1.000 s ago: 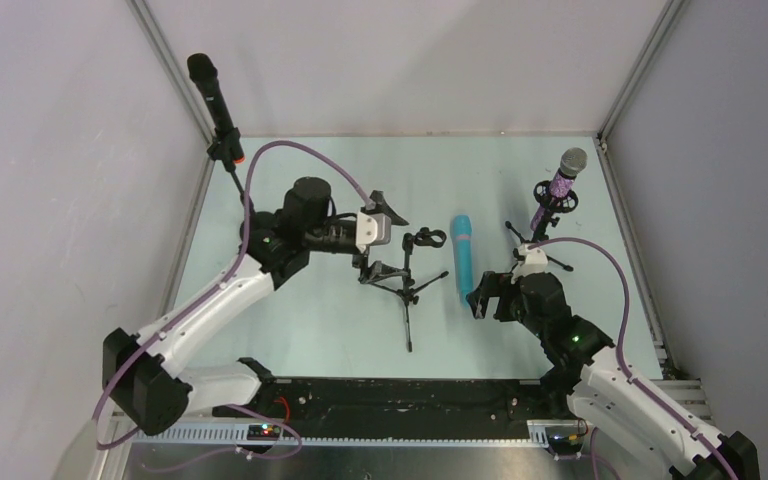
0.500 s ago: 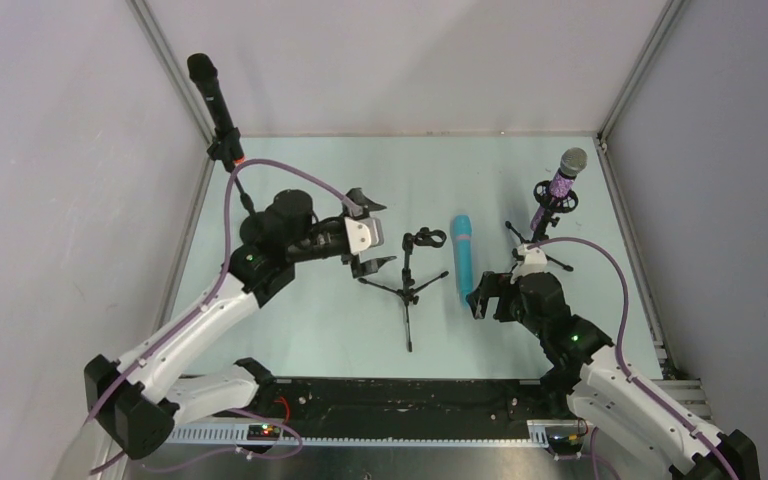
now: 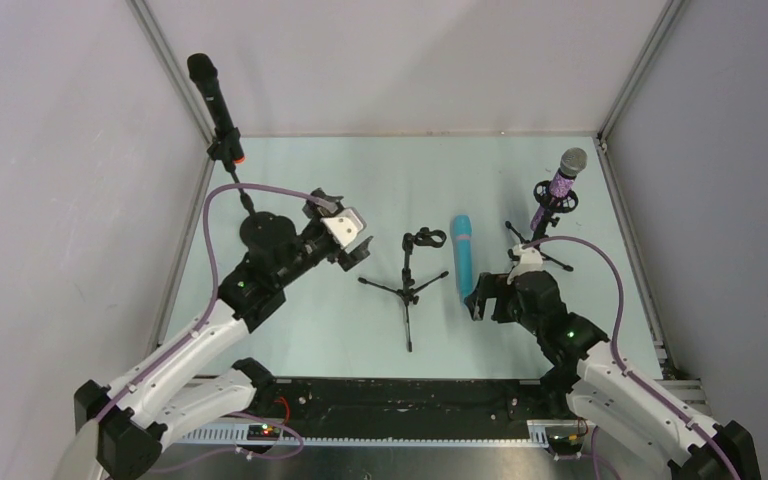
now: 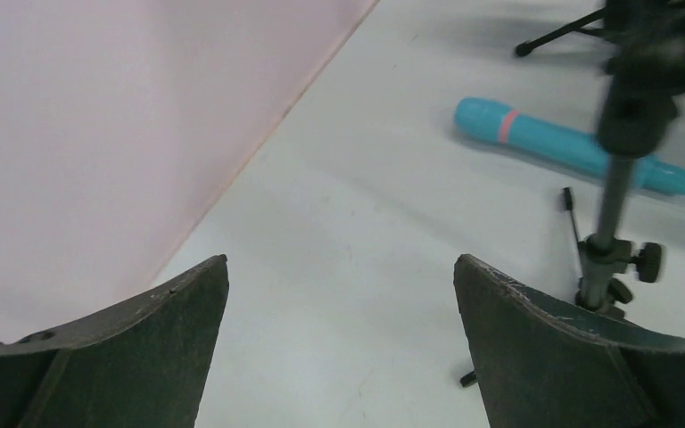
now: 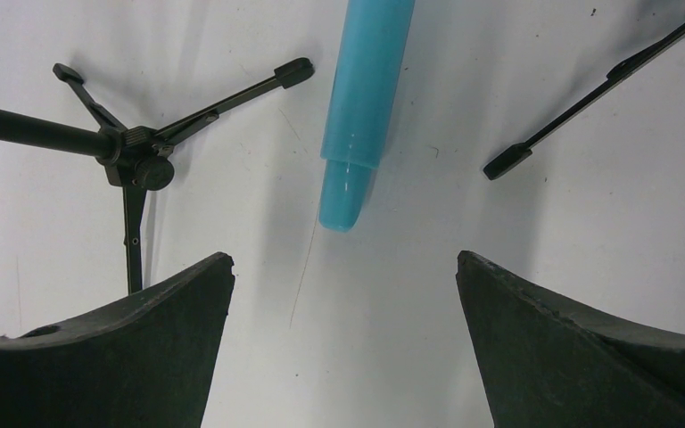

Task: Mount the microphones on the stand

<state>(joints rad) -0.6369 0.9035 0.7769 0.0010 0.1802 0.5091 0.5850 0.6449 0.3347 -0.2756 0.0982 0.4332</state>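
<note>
My fingertips stand short of the turquoise microphone's near end, so next my right gripper should move outward along it and down around the handle (image 3: 463, 248) beside its pink band.
The turquoise-blue microphone (image 3: 463, 255) lies flat on the table between the middle and right stands; it also shows in the left wrist view (image 4: 580, 150) and the right wrist view (image 5: 366, 98). The middle tripod stand (image 3: 412, 272) is upright and its clip (image 3: 424, 239) holds nothing. The black microphone (image 3: 212, 100) sits in the back-left stand. The purple glitter microphone (image 3: 564, 178) sits in the right stand. My left gripper (image 3: 348, 228) hangs open, left of the middle stand. My right gripper (image 3: 488, 290) is open, just short of the turquoise microphone's near end.
The enclosure walls close in on the left, back and right. The middle stand's legs (image 5: 134, 156) spread left of the turquoise microphone. A leg of the right stand (image 5: 589, 94) reaches in from the right. The pole (image 4: 615, 196) of the middle stand rises close by my left gripper's right finger.
My left arm has pulled back to the left, away from the middle stand, with its gripper still open. The right arm has barely moved.
</note>
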